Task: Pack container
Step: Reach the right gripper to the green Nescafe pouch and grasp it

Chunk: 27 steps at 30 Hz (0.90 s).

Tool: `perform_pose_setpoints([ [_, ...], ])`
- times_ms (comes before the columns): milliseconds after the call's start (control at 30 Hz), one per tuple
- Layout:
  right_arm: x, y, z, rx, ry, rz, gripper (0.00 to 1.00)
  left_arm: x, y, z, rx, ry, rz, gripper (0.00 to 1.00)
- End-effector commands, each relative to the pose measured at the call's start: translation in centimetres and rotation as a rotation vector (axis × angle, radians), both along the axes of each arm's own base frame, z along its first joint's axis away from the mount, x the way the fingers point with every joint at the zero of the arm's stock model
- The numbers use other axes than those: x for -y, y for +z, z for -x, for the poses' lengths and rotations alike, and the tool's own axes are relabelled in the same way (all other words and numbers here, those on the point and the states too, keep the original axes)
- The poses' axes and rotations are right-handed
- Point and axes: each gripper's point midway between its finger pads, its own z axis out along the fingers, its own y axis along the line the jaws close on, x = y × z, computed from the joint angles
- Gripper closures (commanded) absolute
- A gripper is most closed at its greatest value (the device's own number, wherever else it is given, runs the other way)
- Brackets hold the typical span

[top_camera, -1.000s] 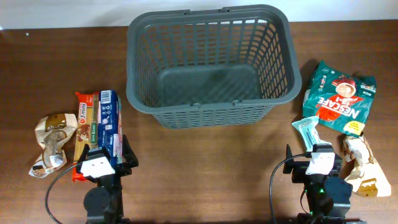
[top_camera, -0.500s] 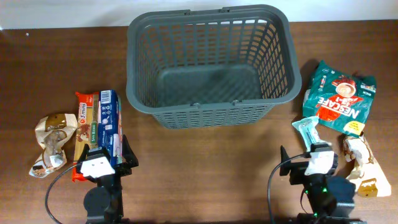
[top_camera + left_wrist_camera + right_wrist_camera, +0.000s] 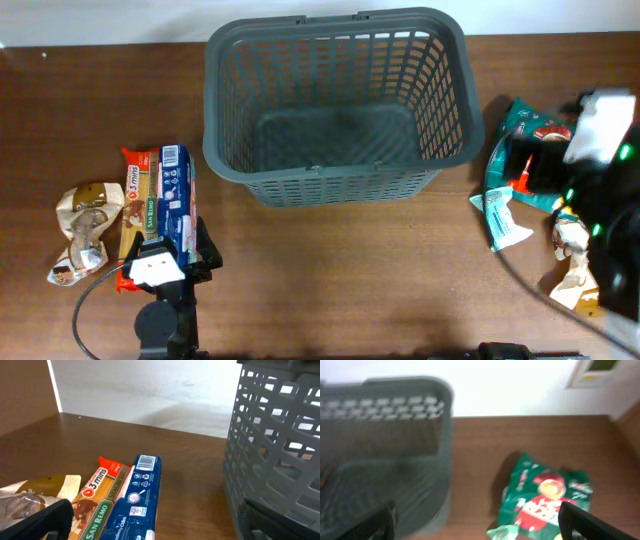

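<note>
My right gripper should move outward and down onto the far end of the green Nescafe bag (image 3: 520,140) next, because that end is below and outward of my right gripper.
The container, a large dark grey slotted basket (image 3: 335,100), stands empty at the back middle; it also shows in the left wrist view (image 3: 280,445) and the right wrist view (image 3: 380,450). My left gripper (image 3: 168,248) (image 3: 155,527) is open and low at the near end of a blue pasta box (image 3: 176,195) (image 3: 135,497) and an orange San Remo packet (image 3: 136,200) (image 3: 97,492). My right gripper (image 3: 540,165) (image 3: 480,522) is open, raised and blurred above a green Nescafe bag (image 3: 520,140) (image 3: 547,492).
A cream and brown packet (image 3: 85,225) lies at the far left. A small teal packet (image 3: 500,215) and a cream packet (image 3: 575,275) lie right of the basket, near the front. The right arm hides part of the right side.
My right arm has risen from the front edge and swung back over the Nescafe bag, in motion blur. The left arm and all packets have stayed still.
</note>
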Motion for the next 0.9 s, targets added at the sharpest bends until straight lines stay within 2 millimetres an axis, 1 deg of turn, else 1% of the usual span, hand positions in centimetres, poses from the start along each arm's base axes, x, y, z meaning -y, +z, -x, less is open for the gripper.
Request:
perform_pose_setpoints([
  [0,4.6,1.7,-1.6,-0.011,-0.247,-0.01,0.01,-0.1,-0.1,0.0,0.002,0.006,0.001,0.01],
  [67,6.8,0.8,-2.6,-0.063,-0.336,-0.051,0.01,-0.1,-0.1,0.0,0.002,0.006,0.001,0.01],
  [100,8.1,-0.2,-3.3,-0.104,-0.378,-0.079,0.01,-0.1,-0.1,0.0,0.002,0.006,0.001,0.01],
  [133,8.9,-1.0,-3.7,-0.135,-0.401,-0.091,0.01,-0.1,-0.1,0.0,0.002,0.006,0.001,0.01],
  [167,10.2,-2.7,-4.3,-0.192,-0.436,-0.106,0.01,-0.1,-0.1,0.0,0.002,0.006,0.001,0.01],
  [233,11.6,-5.2,-5.2,-0.27,-0.468,-0.115,0.01,-0.1,-0.1,0.0,0.002,0.006,0.001,0.01],
  [267,12.5,-7.6,-6.0,-0.34,-0.485,-0.123,0.01,-0.1,-0.1,0.0,0.002,0.006,0.001,0.01],
  [333,13.3,-10.9,-7.4,-0.423,-0.499,-0.136,0.01,-0.1,-0.1,0.0,0.002,0.006,0.001,0.01],
  [467,13.8,-17.3,-9.7,-0.564,-0.526,-0.18,0.01,-0.1,-0.1,0.0,0.002,0.006,0.001,0.01],
  [500,13.8,-20.2,-10.6,-0.622,-0.517,-0.188,0.01,-0.1,-0.1,0.0,0.002,0.006,0.001,0.01],
  [533,13.7,-21.5,-11.0,-0.648,-0.5,-0.194,0.01,-0.1,-0.1,0.0,0.002,0.006,0.001,0.01],
  [633,12.0,-25.0,-12.8,-0.705,-0.347,-0.205,0.01,-0.1,-0.1,0.0,0.002,0.006,0.001,0.01],
  [667,11.8,-25.9,-13.1,-0.72,-0.325,-0.193,0.01,-0.1,-0.1,0.0,0.002,0.006,0.001,0.01],
  [767,11.5,-28.7,-13.9,-0.763,-0.289,-0.154,0.01,-0.1,-0.1,0.0,0.002,0.006,0.001,0.01],
  [833,11.3,-30.2,-14.2,-0.784,-0.287,-0.148,0.01,-0.1,-0.1,0.0,0.002,0.006,0.001,0.01],
  [867,11.2,-31.9,-14.5,-0.809,-0.287,-0.14,0.01,-0.1,-0.1,0.0,0.002,0.006,0.001,0.01],
])
